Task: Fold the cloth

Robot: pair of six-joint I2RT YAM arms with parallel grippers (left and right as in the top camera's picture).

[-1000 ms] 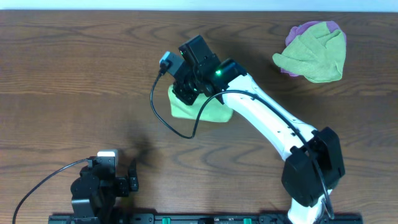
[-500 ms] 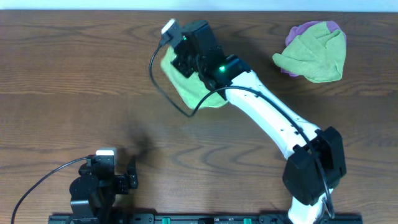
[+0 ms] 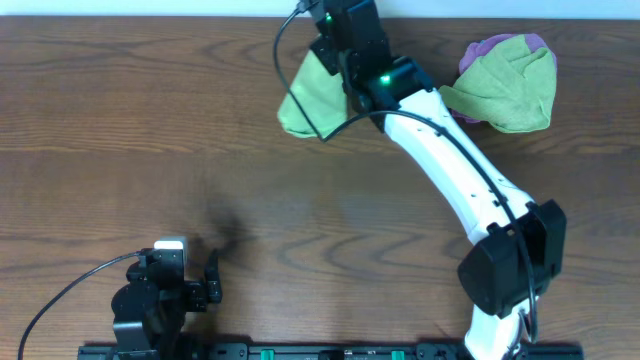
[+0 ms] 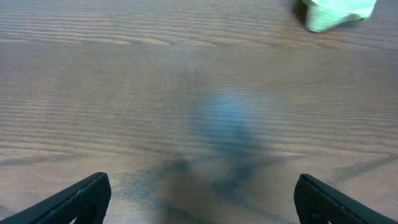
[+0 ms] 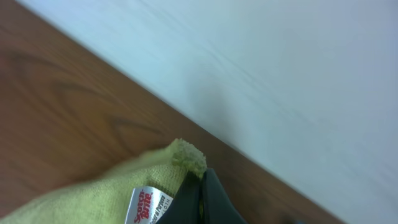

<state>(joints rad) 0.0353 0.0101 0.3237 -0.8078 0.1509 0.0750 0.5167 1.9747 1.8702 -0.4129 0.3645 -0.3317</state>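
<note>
The lime-green cloth [image 3: 300, 132] goes back and down in my right gripper next for release onto the bare table, as it still hangs from my closed fingers.
The lime-green cloth [image 3: 303, 102] lies near the table's far edge, drawn up at one corner to my right gripper [image 3: 328, 58]. In the right wrist view that gripper [image 5: 200, 179] is shut on the cloth [image 5: 106, 196] at its corner, with the small white tag [image 5: 148, 206] just beside the fingers. My left gripper [image 3: 212, 285] rests at the near left of the table, far from the cloth. It stands open over bare wood in the left wrist view [image 4: 202, 186], where a lime-green lump [image 4: 339, 12] shows at the top right.
A green-and-purple heap of cloths [image 3: 505, 85] sits at the far right of the wooden table [image 3: 150, 150]. The table's far edge and a pale wall [image 5: 280, 74] lie right behind the right gripper. The right arm [image 3: 450, 170] crosses the right half.
The right gripper has carried the cloth's corner from the table's middle toward the far edge and to the right. The cloth has come with it. The left arm has stayed put.
</note>
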